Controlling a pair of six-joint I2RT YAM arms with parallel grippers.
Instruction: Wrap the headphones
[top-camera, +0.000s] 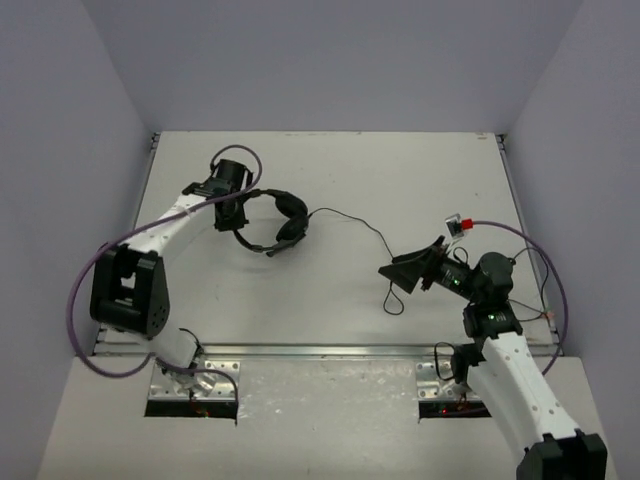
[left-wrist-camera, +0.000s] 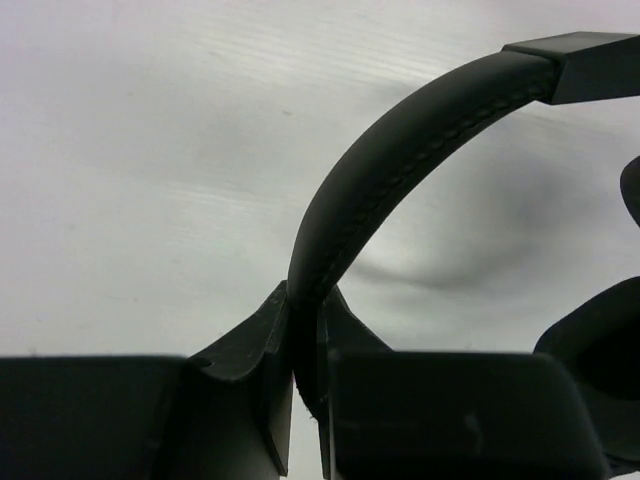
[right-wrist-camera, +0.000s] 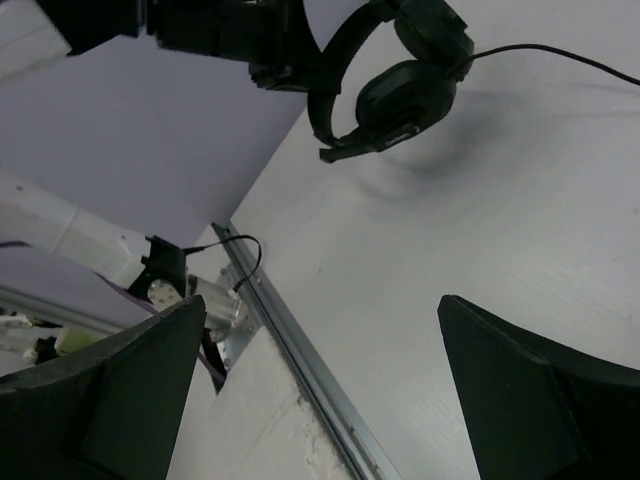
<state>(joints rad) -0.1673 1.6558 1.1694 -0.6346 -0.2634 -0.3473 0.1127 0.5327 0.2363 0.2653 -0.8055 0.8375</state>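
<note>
The thin black cable (top-camera: 352, 221) still runs outside the right gripper's open fingers, so the gripper needs to move outward and to the left in the top view next, onto the cable.
The black headphones (top-camera: 290, 212) hang above the white table left of centre, ear cups together. My left gripper (top-camera: 234, 214) is shut on the headband (left-wrist-camera: 400, 160), which rises in an arc from between its jaws (left-wrist-camera: 307, 335); an ear cup (left-wrist-camera: 600, 350) shows at the right. The thin black cable (top-camera: 352, 221) runs right from the ear cups and ends in a small loop (top-camera: 393, 302) just beneath my right gripper (top-camera: 396, 272). That gripper (right-wrist-camera: 320, 380) hangs open above bare table, nothing between its fingers, with the headphones (right-wrist-camera: 405, 90) far ahead of it.
A metal rail (top-camera: 320, 350) runs along the table's near edge. Thick purple robot cables (top-camera: 80, 300) loop beside both arms. A small red and white part (top-camera: 458, 224) sits by the right arm. Grey walls close in the back and sides.
</note>
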